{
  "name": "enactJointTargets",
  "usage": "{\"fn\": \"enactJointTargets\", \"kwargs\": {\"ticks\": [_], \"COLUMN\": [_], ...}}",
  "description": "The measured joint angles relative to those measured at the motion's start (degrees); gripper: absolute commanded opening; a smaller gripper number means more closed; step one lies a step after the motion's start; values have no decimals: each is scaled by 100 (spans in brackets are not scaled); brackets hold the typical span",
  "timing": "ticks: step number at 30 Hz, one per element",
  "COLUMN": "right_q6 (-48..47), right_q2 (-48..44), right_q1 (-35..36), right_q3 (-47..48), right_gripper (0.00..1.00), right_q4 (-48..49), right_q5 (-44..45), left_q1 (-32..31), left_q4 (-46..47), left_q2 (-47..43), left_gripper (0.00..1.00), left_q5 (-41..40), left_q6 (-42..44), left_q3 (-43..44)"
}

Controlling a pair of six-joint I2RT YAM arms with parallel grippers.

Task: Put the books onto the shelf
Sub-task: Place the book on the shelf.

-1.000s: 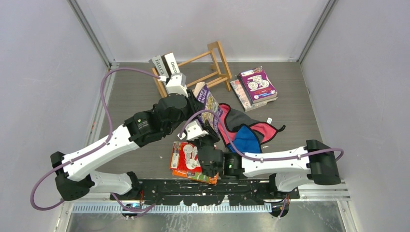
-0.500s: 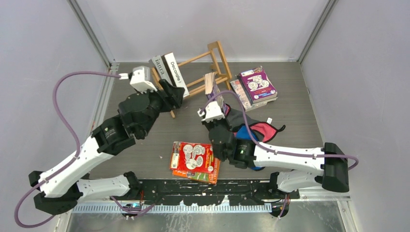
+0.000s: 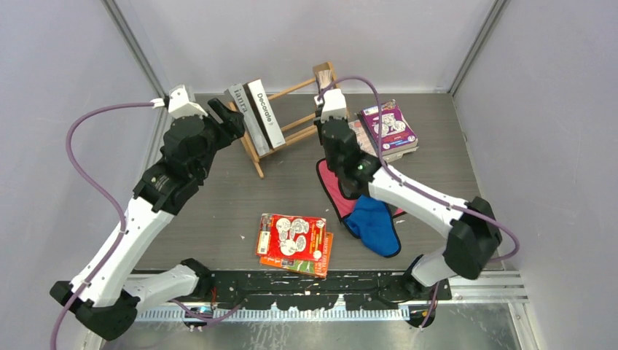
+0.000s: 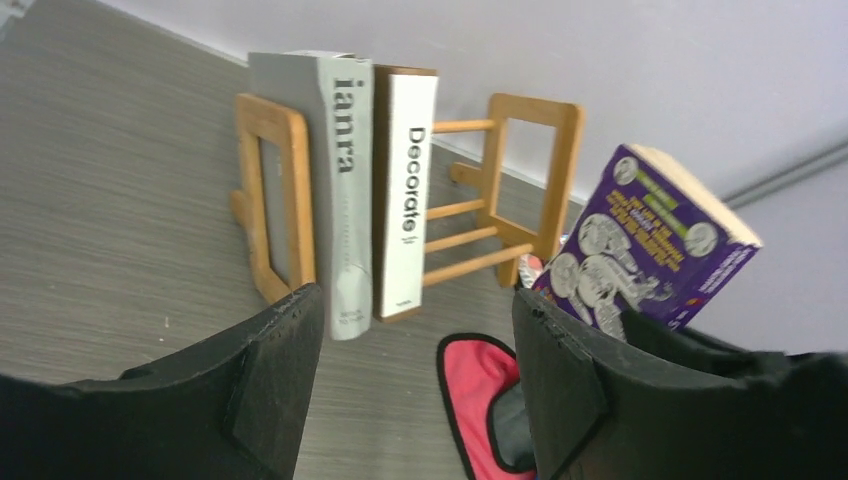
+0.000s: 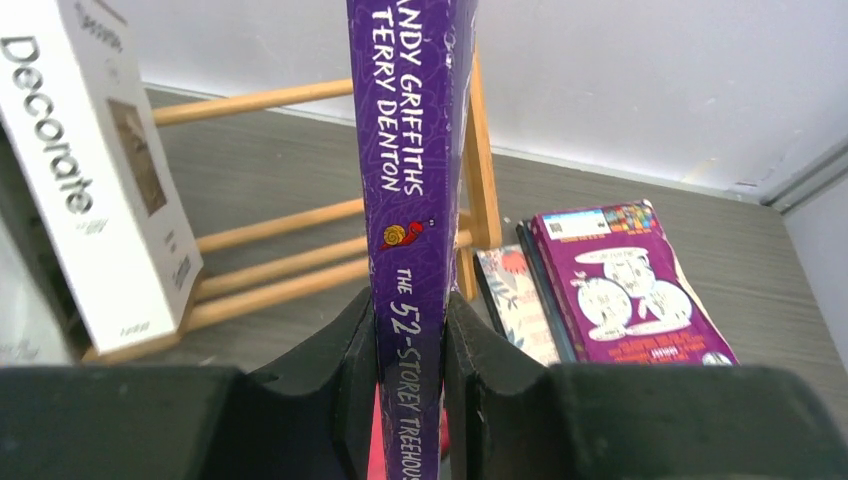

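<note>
The bare rails beside the end piece are below and farther out. My right gripper should next bring the paperback (image 5: 410, 150) down and outward to them and let go of its spine.
The light-wood shelf (image 3: 295, 89) lies askew at the back. A grey book (image 3: 239, 102) and the white "Decorate" book (image 3: 266, 115) stand at its left end. My right gripper (image 3: 326, 93) is shut on a purple paperback (image 5: 410, 150), spine towards the camera, upright over the shelf's right end piece (image 5: 482, 170). In the left wrist view that purple paperback (image 4: 640, 250) hangs right of the shelf (image 4: 565, 170). My left gripper (image 3: 229, 120) is open and empty just left of the grey book (image 4: 335, 180); between its fingers I see the two books and the shelf.
A stack of books (image 3: 386, 127) topped by a purple one lies right of the shelf. Two red-orange books (image 3: 295, 240) lie near the front edge. A pink cloth (image 3: 331, 186) and a blue cloth (image 3: 372, 222) lie under the right arm.
My right arm has carried the purple paperback from the table's middle up to the shelf's right end. My left gripper has opened and swung back to the shelf's left end.
</note>
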Motion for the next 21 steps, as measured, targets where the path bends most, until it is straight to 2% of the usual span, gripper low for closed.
{"fn": "enactJointTargets", "kwargs": {"ticks": [8,15,21], "right_q6": [243,262,210], "right_q2": [1532,2835,3683], "right_q1": [-1263,-1996,-2214], "right_q3": [1434,2562,3204], "right_gripper": [1,1,1], "right_q4": [-76,-79,-138], "right_q5": [-1611,-2761,-3392], "left_q1": [1473,1993,2277], "left_q4": [369,944,1582], "left_q2": [758,1075,1073], "left_gripper": [67,65,61], "left_q5": [1224,1668,1797], "left_q6": [-509,-752,-1016], "left_q3": [-363,-848,-1364]}}
